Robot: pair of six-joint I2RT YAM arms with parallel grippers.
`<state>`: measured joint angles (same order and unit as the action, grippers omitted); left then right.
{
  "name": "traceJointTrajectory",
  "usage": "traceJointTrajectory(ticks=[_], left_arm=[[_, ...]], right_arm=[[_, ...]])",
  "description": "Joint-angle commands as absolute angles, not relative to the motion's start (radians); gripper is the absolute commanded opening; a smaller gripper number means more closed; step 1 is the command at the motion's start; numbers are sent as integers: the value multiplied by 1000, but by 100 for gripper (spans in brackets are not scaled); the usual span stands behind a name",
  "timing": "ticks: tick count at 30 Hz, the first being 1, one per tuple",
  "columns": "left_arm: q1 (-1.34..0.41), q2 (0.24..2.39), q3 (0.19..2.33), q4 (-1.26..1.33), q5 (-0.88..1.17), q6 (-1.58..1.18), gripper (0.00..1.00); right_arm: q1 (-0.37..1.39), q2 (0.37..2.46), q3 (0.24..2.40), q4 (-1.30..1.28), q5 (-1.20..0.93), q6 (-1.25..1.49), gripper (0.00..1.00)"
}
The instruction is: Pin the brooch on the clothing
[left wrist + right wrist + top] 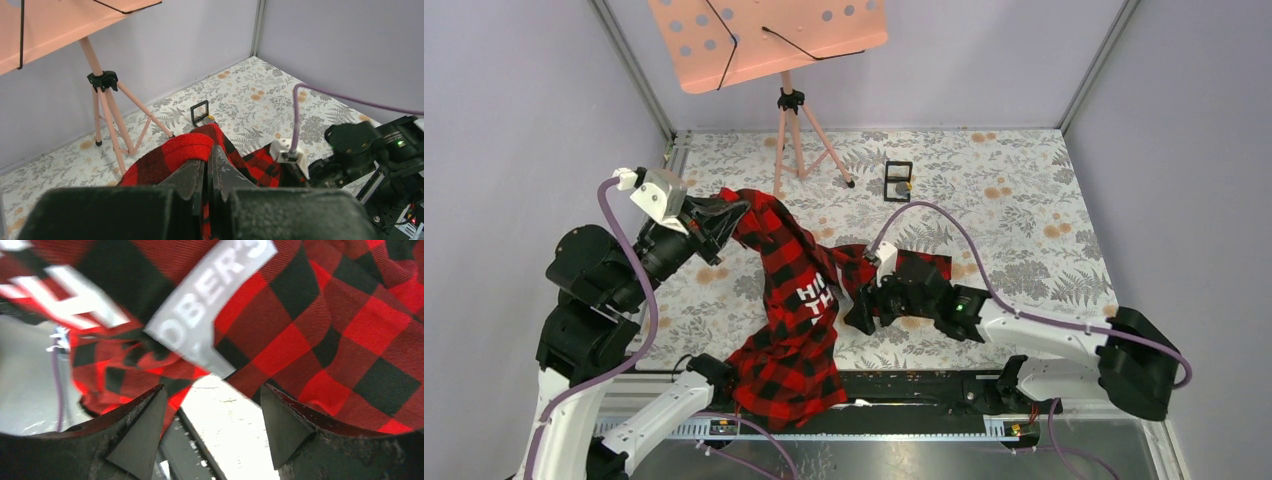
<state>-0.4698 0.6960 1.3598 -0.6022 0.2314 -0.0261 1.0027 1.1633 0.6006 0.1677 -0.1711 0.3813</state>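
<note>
I will next move my right gripper away from my base and toward the shirt, until it is at the edge by the pale lettered strip (836, 292) (226, 374).
The red-and-black check shirt (784, 335) with white block letters (816, 297) hangs in a bunched band from the table's left down over the near edge. My left gripper (716, 214) is shut on a fold of the shirt (170, 150) and holds it up off the table; in the left wrist view the closed fingertips (209, 160) pinch the cloth. My right gripper (864, 305) is open and empty, right beside the lettered part of the shirt (310, 315), with its gap (212, 425) below the cloth. I cannot make out the brooch in any view.
A small black square frame box (898, 181) stands at the back centre, also in the left wrist view (200, 112), with a tiny object I cannot identify against it. A pink music stand on a tripod (799, 140) stands at the back left. A black rail (924, 385) runs along the near edge.
</note>
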Motion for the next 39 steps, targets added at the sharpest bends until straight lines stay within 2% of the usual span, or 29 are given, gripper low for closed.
traceJointTrajectory(ticks=[1, 6, 8, 9, 12, 16, 20, 25, 33, 39], left_arm=[[-469, 712, 1431, -572, 221, -8, 0], [-469, 718, 1447, -581, 225, -8, 0], [-469, 716, 1453, -581, 217, -8, 0], [-469, 714, 1457, -581, 206, -8, 0], [-469, 719, 1487, -600, 136, -8, 0], [-469, 721, 1513, -601, -33, 41, 0], [-469, 723, 1525, -574, -156, 69, 0], [-469, 718, 1528, -499, -136, 71, 0], [-469, 747, 1644, -448, 8, 53, 0], [-469, 736, 1658, -432, 110, 4, 0]], right_arm=[[1019, 1264, 667, 222, -6, 285, 75], [1018, 1367, 745, 234, 62, 213, 73], [1018, 1395, 767, 247, 109, 202, 68], [1018, 1398, 777, 239, 145, 202, 60], [1017, 1335, 812, 161, 234, 186, 21], [1018, 1139, 881, -37, 423, 142, 0], [1016, 950, 1038, -252, 574, 30, 0], [1015, 872, 1296, -413, 694, -114, 0], [1015, 958, 1839, -741, 545, -219, 0], [1016, 901, 1973, -731, 582, -307, 0]])
